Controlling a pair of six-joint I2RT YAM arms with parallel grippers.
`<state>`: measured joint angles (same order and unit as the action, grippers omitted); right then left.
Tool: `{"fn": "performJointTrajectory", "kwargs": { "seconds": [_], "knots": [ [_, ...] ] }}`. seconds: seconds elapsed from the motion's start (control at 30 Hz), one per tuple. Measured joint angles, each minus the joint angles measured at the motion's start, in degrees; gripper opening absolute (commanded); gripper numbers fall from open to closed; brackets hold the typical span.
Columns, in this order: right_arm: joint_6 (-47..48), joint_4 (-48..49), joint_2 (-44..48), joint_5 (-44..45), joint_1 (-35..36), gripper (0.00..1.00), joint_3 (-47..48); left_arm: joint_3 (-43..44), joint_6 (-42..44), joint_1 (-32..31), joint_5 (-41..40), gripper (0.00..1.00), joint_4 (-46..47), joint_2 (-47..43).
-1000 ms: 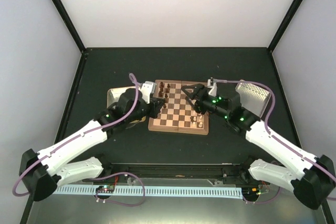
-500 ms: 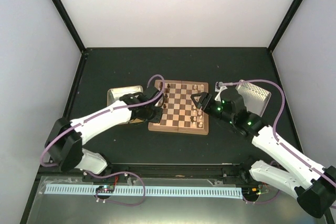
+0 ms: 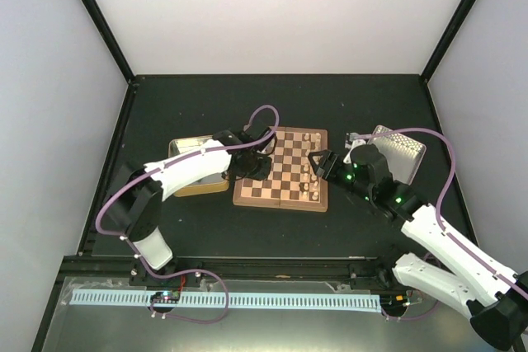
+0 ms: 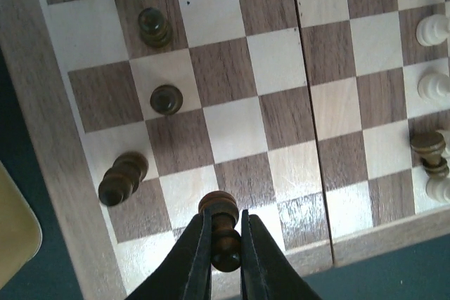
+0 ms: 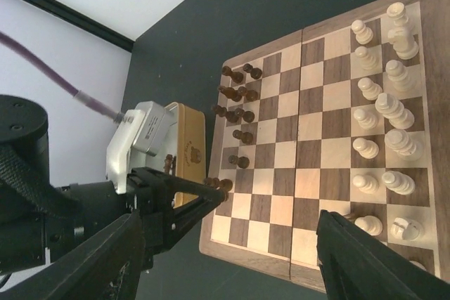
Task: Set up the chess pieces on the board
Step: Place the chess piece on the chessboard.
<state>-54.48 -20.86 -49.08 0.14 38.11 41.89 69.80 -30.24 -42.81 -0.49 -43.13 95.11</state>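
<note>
I next need to lower my left gripper to the empty brown square (image 4: pixel 180 146) at the dark front row's near end and release the piece, as that row continues there.
The board (image 3: pixel 279 201) lies mid-table. My left gripper (image 4: pixel 225 216) is shut on a dark brown chess piece (image 4: pixel 225 237), held over the board's left half. In the top view the left gripper (image 3: pixel 252 166) hovers at the board's left edge. Dark pieces (image 4: pixel 166 98) stand along the left files, and one (image 4: pixel 123 177) lies tipped over. Cream pieces (image 5: pixel 387 103) line the opposite side. My right gripper (image 5: pixel 228 226) is open and holds nothing. It hangs above the board's right edge (image 3: pixel 318 162).
A yellowish tin (image 3: pixel 196 180) sits just left of the board, under the left arm. A silvery perforated tray (image 3: pixel 398 152) rests to the right, behind the right arm. Black frame posts rise at the table's corners.
The left arm has swung its elbow in toward the board, keeping its shut gripper by the board's left edge. The right gripper has drawn back from mid-board to the right edge.
</note>
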Motion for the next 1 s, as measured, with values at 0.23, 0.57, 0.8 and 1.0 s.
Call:
{"fn": "performJointTrajectory", "kwargs": {
  "seconds": [0.23,0.57,0.8,1.0],
  "knots": [
    [0.4,-1.0,0.3,0.4,0.0,0.68,-0.5,2.2,-0.8,0.0,-1.1,0.03,0.0,4.8],
    [0.4,-1.5,0.6,0.4,0.0,0.69,-0.6,2.2,-1.5,0.0,-3.1,0.03,0.1,7.4],
    [0.4,-1.5,0.6,0.4,0.0,0.69,-1.4,2.2,-1.6,0.0,-4.5,0.04,0.4,8.9],
    [0.4,-1.4,0.5,0.4,0.0,0.69,-1.8,2.2,-1.5,0.0,-4.5,0.04,1.4,9.1]
  ]
}}
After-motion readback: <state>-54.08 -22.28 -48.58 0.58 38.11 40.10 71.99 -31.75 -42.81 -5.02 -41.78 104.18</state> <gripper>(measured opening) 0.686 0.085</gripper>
